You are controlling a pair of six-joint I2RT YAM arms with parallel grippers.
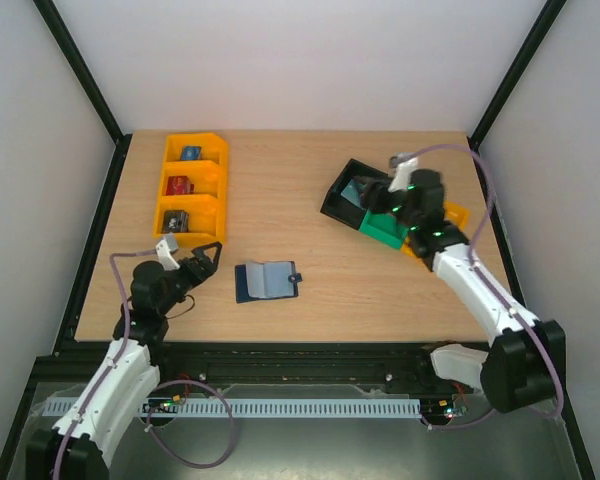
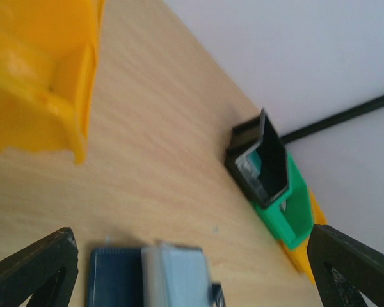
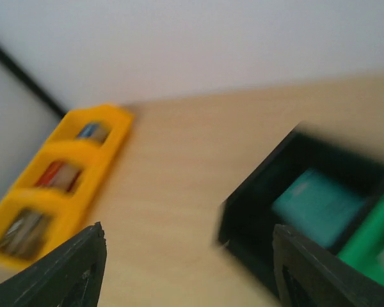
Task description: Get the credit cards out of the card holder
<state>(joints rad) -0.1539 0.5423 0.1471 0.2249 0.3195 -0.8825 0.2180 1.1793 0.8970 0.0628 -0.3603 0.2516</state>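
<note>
I should move my left gripper down and to the right in the top view, onto the navy half's near end [image 1: 243,294], because the open fingers are still short of the card holder.
The card holder [image 1: 268,281] lies open on the table, a navy half on the left and a pale blue-grey panel on the right; I cannot tell whether that panel is a card. It also shows at the bottom of the left wrist view [image 2: 150,276]. My left gripper [image 1: 207,257] [image 2: 192,259] is open just left of the holder, nothing between its fingers. A teal credit card [image 1: 361,188] [image 3: 317,204] lies in the black bin [image 1: 337,203] [image 3: 256,217]. My right gripper [image 1: 382,196] [image 3: 187,256] stands open over that bin's near edge, holding nothing.
An orange three-compartment bin [image 1: 191,186] [image 3: 57,185] with small items stands at the back left. A green bin [image 1: 384,229] [image 2: 287,214] and a yellow one [image 1: 453,214] adjoin the black bin [image 2: 246,137] at the right. The right arm reaches over them.
</note>
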